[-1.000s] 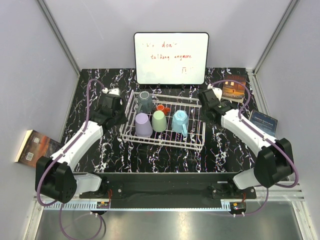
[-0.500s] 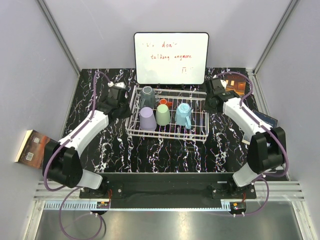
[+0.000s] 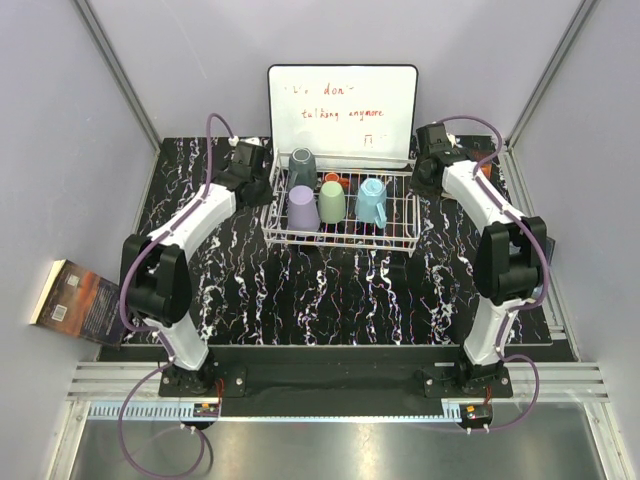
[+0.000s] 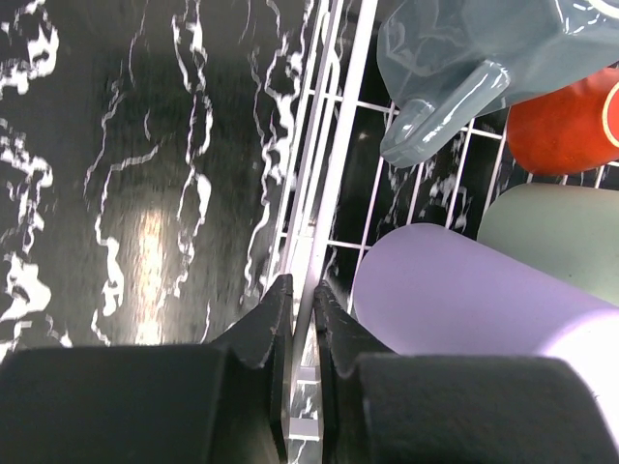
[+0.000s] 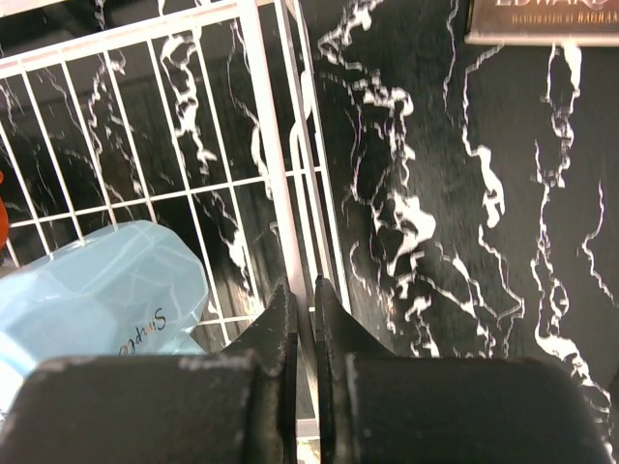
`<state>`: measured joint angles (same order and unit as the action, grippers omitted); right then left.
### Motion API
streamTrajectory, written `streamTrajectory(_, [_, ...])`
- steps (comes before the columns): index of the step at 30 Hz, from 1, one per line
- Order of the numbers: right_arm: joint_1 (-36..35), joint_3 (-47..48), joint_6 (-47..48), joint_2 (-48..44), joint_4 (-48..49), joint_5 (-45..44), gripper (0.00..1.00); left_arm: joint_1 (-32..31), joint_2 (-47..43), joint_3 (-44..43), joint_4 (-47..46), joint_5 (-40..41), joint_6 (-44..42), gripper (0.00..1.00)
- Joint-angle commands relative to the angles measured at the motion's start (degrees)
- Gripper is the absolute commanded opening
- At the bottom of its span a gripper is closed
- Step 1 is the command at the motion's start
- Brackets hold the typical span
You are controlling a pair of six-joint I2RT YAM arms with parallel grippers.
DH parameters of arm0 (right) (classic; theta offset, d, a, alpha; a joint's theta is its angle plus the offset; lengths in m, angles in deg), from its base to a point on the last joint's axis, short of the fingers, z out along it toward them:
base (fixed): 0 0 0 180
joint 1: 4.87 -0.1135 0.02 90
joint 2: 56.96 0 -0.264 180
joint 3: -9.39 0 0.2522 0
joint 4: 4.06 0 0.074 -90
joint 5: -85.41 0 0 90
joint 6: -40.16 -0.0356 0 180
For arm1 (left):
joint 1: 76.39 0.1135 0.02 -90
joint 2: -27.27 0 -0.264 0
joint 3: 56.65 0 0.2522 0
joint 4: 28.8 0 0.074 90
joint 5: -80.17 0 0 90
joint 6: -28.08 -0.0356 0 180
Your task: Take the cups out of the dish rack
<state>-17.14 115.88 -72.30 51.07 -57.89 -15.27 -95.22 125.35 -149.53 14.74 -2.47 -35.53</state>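
Note:
A piece of bare tabletop still shows between the rack and the whiteboard. My right gripper will next push the rack outward to the whiteboard's foot and let go of the rack's rim wire.
The white wire dish rack sits just in front of the whiteboard, held at both ends. My left gripper is shut on its left rim wire; my right gripper is shut on its right rim wire. In the rack are the dark grey cup, the small orange cup, the lilac cup, the pale green cup and the light blue handled cup. The left wrist view shows my left gripper beside the lilac cup. The right wrist view shows my right gripper beside the blue cup.
A whiteboard with red writing stands upright right behind the rack. One book lies off the table's left edge. Another book lies on the black marbled tabletop to the right of the rack.
Both arms have stretched away from their bases and carried the rack, cups riding inside, from mid-table back toward the whiteboard. Both grippers stayed shut on its rims.

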Motion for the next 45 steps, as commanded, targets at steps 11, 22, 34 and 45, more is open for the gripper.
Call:
streamTrajectory(11, [1.99, 10.27, -6.63, 12.9, -0.53, 1.01, 0.0, -0.24, 5.45, -3.95, 0.01, -1.21, 3.23, 0.0])
streamTrajectory(22, [1.81, 8.7, -7.07, 11.07, -0.18, 1.89, 0.02, 0.11, 3.17, -3.16, 0.36, 0.2, 1.73, 0.0])
streamTrajectory(34, [1.81, 1.05, -6.54, -1.67, 3.07, -0.31, 1.0, 0.37, -5.61, -2.71, 1.86, 3.89, 0.5, 0.66])
streamTrajectory(45, [0.68, -0.35, -5.67, -15.02, 3.34, 0.65, 1.0, 0.11, -12.91, -2.81, 3.8, 6.27, -0.81, 0.85])
